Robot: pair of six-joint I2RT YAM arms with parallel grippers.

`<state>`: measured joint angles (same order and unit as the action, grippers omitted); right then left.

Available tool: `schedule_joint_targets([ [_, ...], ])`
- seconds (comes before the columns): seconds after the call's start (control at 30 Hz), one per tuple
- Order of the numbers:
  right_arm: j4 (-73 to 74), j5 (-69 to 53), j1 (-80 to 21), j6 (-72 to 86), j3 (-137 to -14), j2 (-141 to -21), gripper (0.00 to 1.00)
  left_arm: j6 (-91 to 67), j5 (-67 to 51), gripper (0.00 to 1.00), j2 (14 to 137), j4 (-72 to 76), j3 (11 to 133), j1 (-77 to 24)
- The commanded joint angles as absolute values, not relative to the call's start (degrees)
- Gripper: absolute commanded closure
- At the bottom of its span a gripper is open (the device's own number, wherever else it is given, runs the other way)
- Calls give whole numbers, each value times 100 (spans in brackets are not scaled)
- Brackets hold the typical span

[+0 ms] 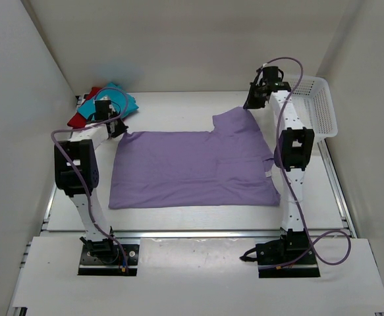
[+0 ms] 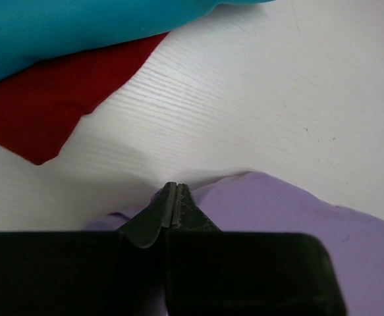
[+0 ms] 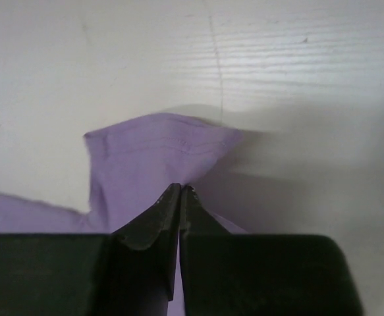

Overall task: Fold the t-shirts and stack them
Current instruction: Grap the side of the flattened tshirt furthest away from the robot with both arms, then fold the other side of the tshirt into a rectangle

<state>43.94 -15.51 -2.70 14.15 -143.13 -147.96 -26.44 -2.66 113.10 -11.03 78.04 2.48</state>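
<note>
My left gripper should next pull the t-shirt's pinched far corner back a little onto the purple t-shirt's body [image 1: 126,146] and let go of the corner there, because the body is spread out flat.
A purple t-shirt [image 1: 192,168] lies spread across the middle of the table. My left gripper [image 1: 118,126] is shut on its far left corner; in the left wrist view the closed jaws [image 2: 172,191] pinch the purple cloth [image 2: 297,217]. My right gripper [image 1: 252,99] is shut on the shirt's far right sleeve and holds it slightly raised; the right wrist view shows the sleeve [image 3: 155,161] pinched at the fingertips [image 3: 180,191]. A teal shirt [image 1: 119,99] and a red shirt [image 1: 81,117] lie bunched at the far left corner.
A white plastic basket [image 1: 317,105] stands at the far right. White walls enclose the table on three sides. The teal cloth [image 2: 80,26] and red cloth [image 2: 47,105] lie just beyond my left gripper.
</note>
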Motion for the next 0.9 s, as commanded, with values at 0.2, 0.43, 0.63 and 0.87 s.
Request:
schedule_joint_targets([
  [0.2, 3294, -1933, -203, 1264, -10565, -11968, 100, -2830, -659, 100, 10415, -861, 7295, 501],
  [0.43, 2224, -2057, -123, 1511, -8350, -10416, 100, -3032, -826, 100, 10082, -739, 6979, 606],
  [0.63, 1688, -1723, -395, 1749, -7077, -9450, 100, -3181, -967, 100, 9449, -589, 6347, 782],
  [0.87, 1346, -1125, -299, 2065, -5951, -7895, 100, -3181, -1028, 100, 8904, -545, 5802, 1001],
])
